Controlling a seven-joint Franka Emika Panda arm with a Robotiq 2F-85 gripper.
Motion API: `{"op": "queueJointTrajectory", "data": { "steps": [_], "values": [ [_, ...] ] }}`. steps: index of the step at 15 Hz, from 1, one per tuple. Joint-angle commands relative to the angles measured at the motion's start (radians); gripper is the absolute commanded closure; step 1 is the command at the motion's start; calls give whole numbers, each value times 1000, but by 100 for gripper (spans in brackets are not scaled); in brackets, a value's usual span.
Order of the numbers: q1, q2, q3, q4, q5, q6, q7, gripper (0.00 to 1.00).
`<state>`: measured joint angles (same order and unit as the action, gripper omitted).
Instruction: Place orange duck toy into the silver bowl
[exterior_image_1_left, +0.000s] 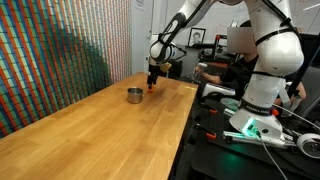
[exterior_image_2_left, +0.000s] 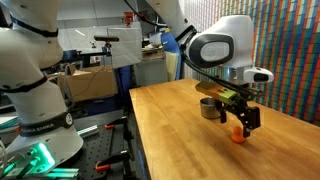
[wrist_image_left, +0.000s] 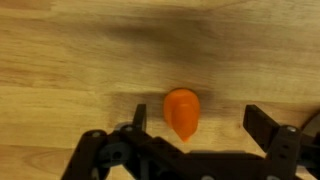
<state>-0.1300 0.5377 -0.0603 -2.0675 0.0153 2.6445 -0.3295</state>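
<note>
I will next move my gripper down a little over the orange duck toy (wrist_image_left: 181, 112) and close on both its sides, because the toy is already between my open fingers.
The orange duck toy (wrist_image_left: 181, 112) lies on the wooden table, between my two fingers in the wrist view, nearer the left finger. It also shows in both exterior views (exterior_image_2_left: 237, 137) (exterior_image_1_left: 151, 88) as a small orange blob under my hand. My gripper (wrist_image_left: 198, 120) is open and hangs low over the toy, fingers on either side, not closed on it. The silver bowl (exterior_image_1_left: 134, 95) stands upright on the table beside the toy; in an exterior view (exterior_image_2_left: 209, 108) it sits just behind my hand.
The long wooden table (exterior_image_1_left: 90, 130) has its edge (exterior_image_1_left: 185, 125) next to a black bench with cables and a green light (exterior_image_1_left: 245, 128). A coloured woven wall (exterior_image_1_left: 50, 50) runs along the far side. My own white arm (exterior_image_2_left: 30, 80) stands off the table.
</note>
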Motion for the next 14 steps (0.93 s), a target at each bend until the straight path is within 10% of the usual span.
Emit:
{"op": "queueJointTrajectory", "data": {
  "steps": [1,8,14],
  "values": [
    [-38,78,20,66,-23,28,-4,27],
    [-65,103,38,102,-20,35,-5,82],
    [-94,-17,117,85,31,-129,-55,83]
  ]
}}
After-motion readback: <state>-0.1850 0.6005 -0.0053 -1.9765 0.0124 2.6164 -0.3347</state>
